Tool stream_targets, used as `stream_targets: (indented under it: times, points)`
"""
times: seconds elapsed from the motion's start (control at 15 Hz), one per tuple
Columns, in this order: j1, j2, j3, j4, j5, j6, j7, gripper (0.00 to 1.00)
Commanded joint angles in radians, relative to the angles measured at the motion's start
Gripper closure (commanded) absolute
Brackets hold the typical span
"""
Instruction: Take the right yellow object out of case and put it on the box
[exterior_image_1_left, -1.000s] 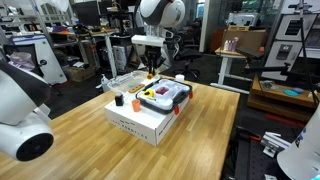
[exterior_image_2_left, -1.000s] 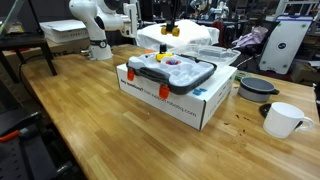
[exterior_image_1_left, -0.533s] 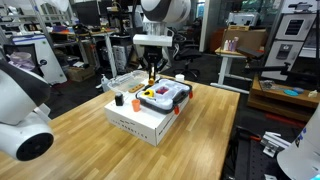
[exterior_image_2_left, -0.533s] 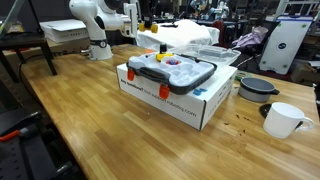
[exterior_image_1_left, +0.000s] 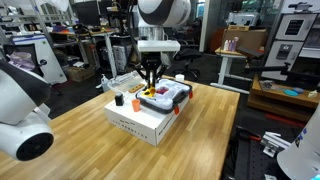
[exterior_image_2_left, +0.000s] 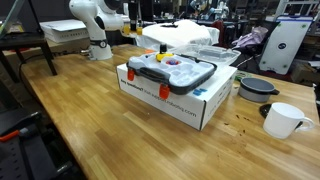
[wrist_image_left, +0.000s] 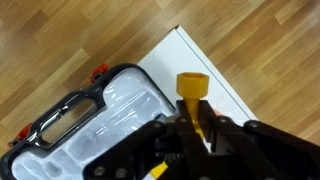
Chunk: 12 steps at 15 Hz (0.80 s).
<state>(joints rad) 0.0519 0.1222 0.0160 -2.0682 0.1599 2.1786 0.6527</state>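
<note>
The yellow object will go onto the bare box top beside the case's corner, since that spot is clear. My gripper will turn as it moves down there next to release it.
My gripper is shut on a yellow object with a wide head and a thin stem. It hangs above the white box, just off the corner of the case. The case has a clear lid, a black rim and red latches. In an exterior view the gripper hangs over the far end of the case, which lies on the box. In an exterior view the case rests on the box. The gripper barely shows there.
A small orange piece and a black piece stand on the box beside the case. A white mug and a dark bowl sit on the wooden table. A white robot stands close by.
My gripper, still holding the yellow object, has moved sideways and come lower over the box. The case and box have not moved.
</note>
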Motion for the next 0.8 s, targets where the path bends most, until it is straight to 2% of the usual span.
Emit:
stream_targets:
  times: [0.0,0.47,0.73]
  points:
    - [0.002,-0.011,0.01,-0.002,-0.021,-0.05,-0.172,0.96]
    - [0.033,-0.003,0.049,-0.005,-0.052,-0.122,-0.463,0.96]
    - [0.047,0.033,0.06,0.0,-0.084,-0.109,-0.504,0.96]
